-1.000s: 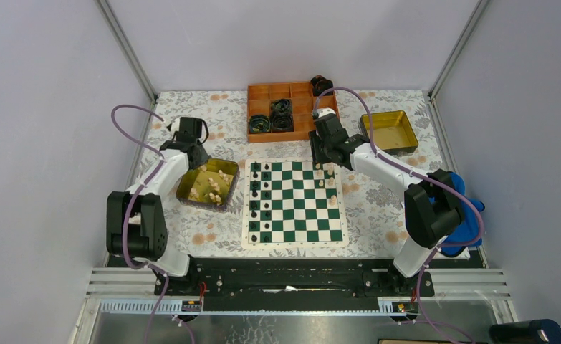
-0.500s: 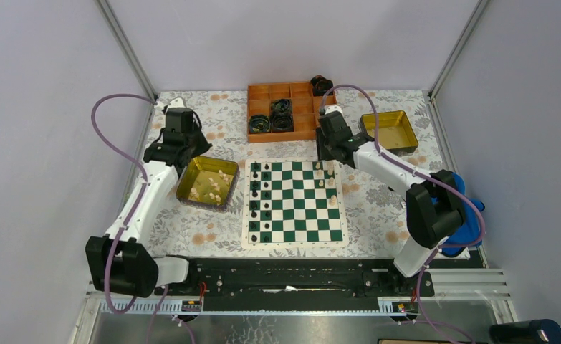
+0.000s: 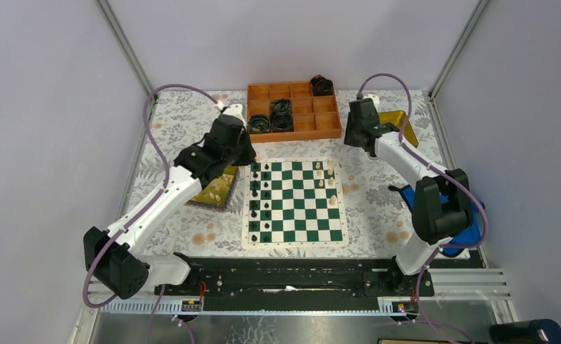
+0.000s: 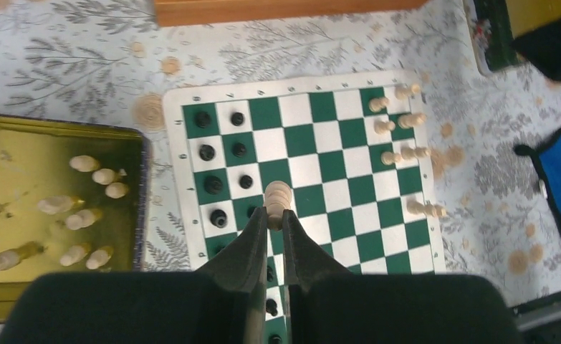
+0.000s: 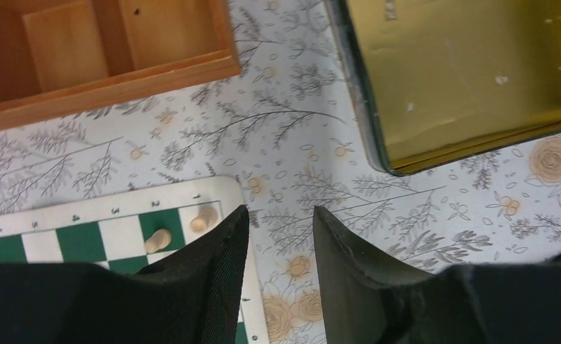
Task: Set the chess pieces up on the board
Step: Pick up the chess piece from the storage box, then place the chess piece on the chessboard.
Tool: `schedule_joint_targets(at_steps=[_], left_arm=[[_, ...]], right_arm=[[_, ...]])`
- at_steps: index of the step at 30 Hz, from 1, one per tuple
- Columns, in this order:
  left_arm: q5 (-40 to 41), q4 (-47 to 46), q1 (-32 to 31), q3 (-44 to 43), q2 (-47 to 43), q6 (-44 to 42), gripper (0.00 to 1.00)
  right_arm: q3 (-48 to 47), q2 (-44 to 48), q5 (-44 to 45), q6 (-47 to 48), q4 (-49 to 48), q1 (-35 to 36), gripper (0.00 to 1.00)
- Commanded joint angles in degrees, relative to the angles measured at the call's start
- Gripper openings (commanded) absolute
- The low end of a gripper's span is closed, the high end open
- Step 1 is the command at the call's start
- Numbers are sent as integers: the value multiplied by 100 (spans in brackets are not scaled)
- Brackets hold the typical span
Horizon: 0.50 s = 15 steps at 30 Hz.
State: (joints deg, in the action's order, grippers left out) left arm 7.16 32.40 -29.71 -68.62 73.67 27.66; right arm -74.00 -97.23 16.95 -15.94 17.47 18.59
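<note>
I need to swing my left gripper back and down onto the green square on the near side of the lone white piece, because that square is to my gripper's right in the top view.
My left gripper (image 4: 275, 213) is shut on a cream-white chess piece (image 4: 277, 195) and hangs above the left part of the board (image 4: 313, 179); the top view puts it (image 3: 243, 153) near the board's far left corner. Black pieces (image 4: 207, 153) stand in the two left columns. A few white pieces (image 4: 399, 122) stand at the far right. More white pieces (image 4: 94, 175) lie in the yellow-lined tin (image 4: 19, 165). Off the board's far right corner, my right gripper (image 5: 277, 215) is open and holds nothing.
An orange compartment tray (image 3: 302, 123) with black coiled rolls (image 3: 281, 115) sits behind the board (image 3: 295, 242). An empty yellow-lined tin (image 5: 463, 79) lies at the far right. A blue object (image 3: 472, 215) rests by the right arm.
My left arm has swung from the white-piece tin rightward to the board's far left corner. My right arm has drawn back from the board's far right corner toward the empty tin.
</note>
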Motion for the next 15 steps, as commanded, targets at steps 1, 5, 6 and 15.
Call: schedule_joint_targets(at_steps=[1, 5, 6, 15], left_arm=[[267, 26, -597, -279, 132, -179, 0], [441, 24, -1187, -357, 331, -228, 0], [470, 29, -1338, -381, 410, -245, 0], [727, 26, -2543, -897, 1505, -656, 0]], right_arm=[[-144, 257, 144, -200, -76, -280, 45], [-89, 242, 73, -306, -142, -501, 45], [-93, 241, 40, -331, -153, -556, 45], [-150, 170, -58, -432, -153, -822, 45]])
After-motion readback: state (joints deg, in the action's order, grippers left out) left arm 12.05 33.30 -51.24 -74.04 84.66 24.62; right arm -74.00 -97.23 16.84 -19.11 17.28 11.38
